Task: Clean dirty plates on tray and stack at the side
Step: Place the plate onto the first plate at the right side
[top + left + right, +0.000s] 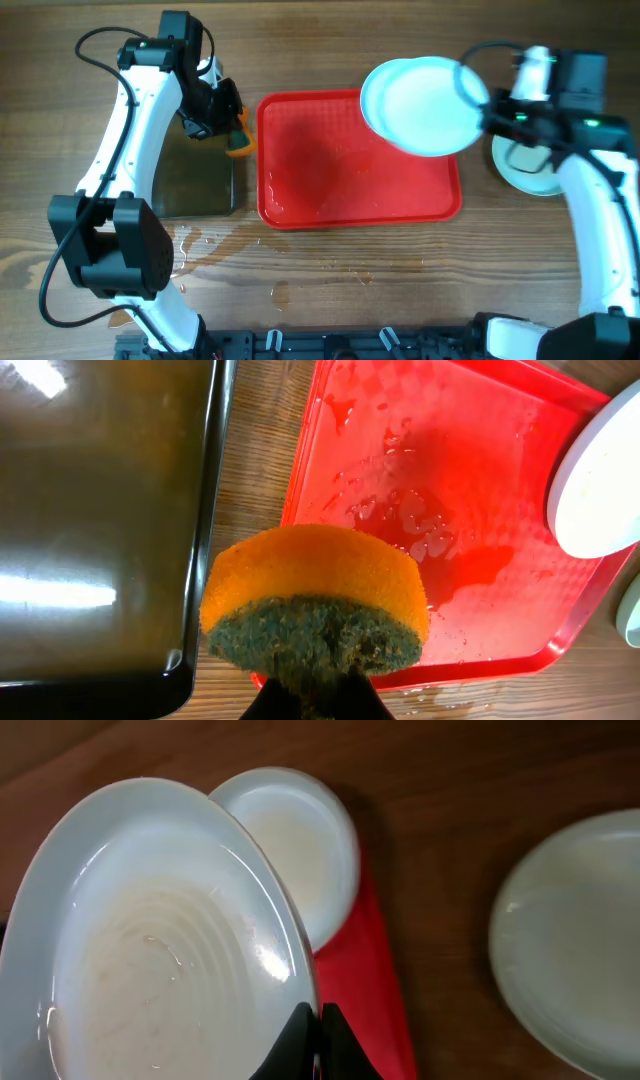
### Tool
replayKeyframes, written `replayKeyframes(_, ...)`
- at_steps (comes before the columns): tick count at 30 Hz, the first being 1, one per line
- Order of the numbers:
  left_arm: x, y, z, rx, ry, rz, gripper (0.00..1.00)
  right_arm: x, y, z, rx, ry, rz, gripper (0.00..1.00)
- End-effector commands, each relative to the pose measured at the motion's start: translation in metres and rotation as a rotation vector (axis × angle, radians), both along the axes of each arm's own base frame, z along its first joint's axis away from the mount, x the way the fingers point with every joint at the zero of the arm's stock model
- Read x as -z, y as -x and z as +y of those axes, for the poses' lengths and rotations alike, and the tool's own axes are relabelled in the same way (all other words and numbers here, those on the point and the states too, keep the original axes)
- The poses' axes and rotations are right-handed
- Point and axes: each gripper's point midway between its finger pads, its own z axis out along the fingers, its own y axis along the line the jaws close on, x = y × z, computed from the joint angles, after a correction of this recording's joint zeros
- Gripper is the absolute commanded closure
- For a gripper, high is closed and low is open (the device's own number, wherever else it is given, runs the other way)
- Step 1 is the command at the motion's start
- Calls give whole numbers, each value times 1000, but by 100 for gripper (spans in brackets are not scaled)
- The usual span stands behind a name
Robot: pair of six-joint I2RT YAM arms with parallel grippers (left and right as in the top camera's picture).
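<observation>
The first plate (532, 175) (580, 935) already lies beside the tray, so my right gripper should swing to the right in the overhead view, then go down over that plate to release.
The red tray (340, 180) lies mid-table, wet. My right gripper (487, 112) is shut on the rim of a pale-blue plate (425, 105) and holds it tilted above the tray's far right corner. In the right wrist view the jaws (318, 1020) pinch this plate (150, 940). A second plate (372, 80) sits partly under it at the tray's far edge (290, 840). A third plate (525, 165) lies on the table right of the tray (580, 930). My left gripper (320, 695) is shut on an orange sponge (315, 600) between pan and tray (238, 140).
A black pan (195, 175) of brownish water stands left of the tray (100, 510). Water puddles (210, 240) lie on the wooden table in front of the pan and tray. Droplets sit on the tray floor (420, 530).
</observation>
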Motion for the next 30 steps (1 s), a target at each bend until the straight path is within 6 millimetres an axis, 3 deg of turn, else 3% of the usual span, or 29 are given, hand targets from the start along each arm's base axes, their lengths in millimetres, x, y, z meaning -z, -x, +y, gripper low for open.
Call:
replayKeyframes(1,-9,-3,1,16,-6,-34,96,-6,10,-59,167,-30,-16,96)
replayKeyframes(4,-9,-3,2,16,-6,-35,96,0,31,-121,403,19,26,96)
replayKeyframes(6,-9,-3,1,16,-6,-35,96,10,55,-165,618,63,88,96)
replayKeyframes(9,-9,-3,2,16,-6,-35,96,24,74,-198,793,102,151,96)
replayKeyframes(12,-9,-3,1,16,-6,-35,96,39,82,-215,883,118,204,96)
replayKeyframes(21,-9,-3,2,16,-6,-35,96,107,86,-216,868,79,410,96)
replayKeyframes(22,-9,-3,1,16,-6,-35,96,109,85,-215,863,71,412,91)
replayKeyframes(24,-9,-3,1,16,-6,-35,96,109,78,-212,838,42,391,52)
replayKeyframes(25,-9,-3,1,16,-6,-35,96,108,74,-208,823,15,378,39)
replayKeyframes(27,-9,-3,1,16,-6,-35,96,104,60,-193,720,-57,343,32)
replayKeyframes(30,-9,-3,1,16,-6,-35,96,85,40,-168,584,-175,269,31)
